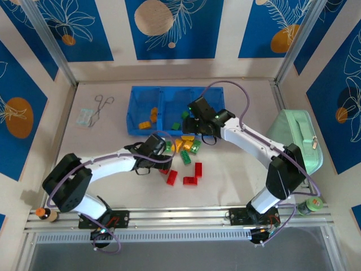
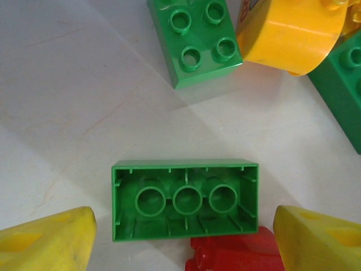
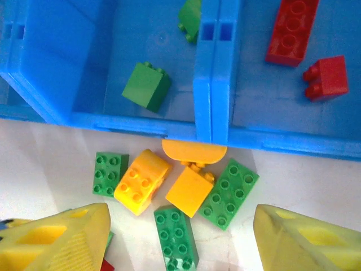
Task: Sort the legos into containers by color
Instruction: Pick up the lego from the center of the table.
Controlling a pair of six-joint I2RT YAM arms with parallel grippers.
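My left gripper is above the upside-down green lego (image 2: 185,199). It should move down to it and close on its short ends, because a red lego blocks the green lego's near side.
An upside-down green lego (image 2: 185,199) lies on the table between the yellow fingers of my left gripper (image 2: 184,221). The jaws are open and clear of its ends. A red lego (image 2: 237,253) touches its near side. My right gripper (image 3: 181,217) hangs open and holds nothing. It is above a cluster of green legos (image 3: 228,193) and yellow-orange legos (image 3: 142,182) by the front wall of the blue containers (image 3: 211,84). The middle compartment holds two green legos (image 3: 146,86) and the right one red legos (image 3: 290,31). In the top view, orange legos (image 1: 145,124) lie in the left compartment and red legos (image 1: 190,180) lie on the table.
A mint-green zippered case (image 1: 296,138) stands at the right wall. Metal forceps (image 1: 101,106) and a small packet (image 1: 86,117) lie at the far left of the table. A green bottle (image 1: 309,206) sits by the right arm's base. Both arms reach toward the middle of the table.
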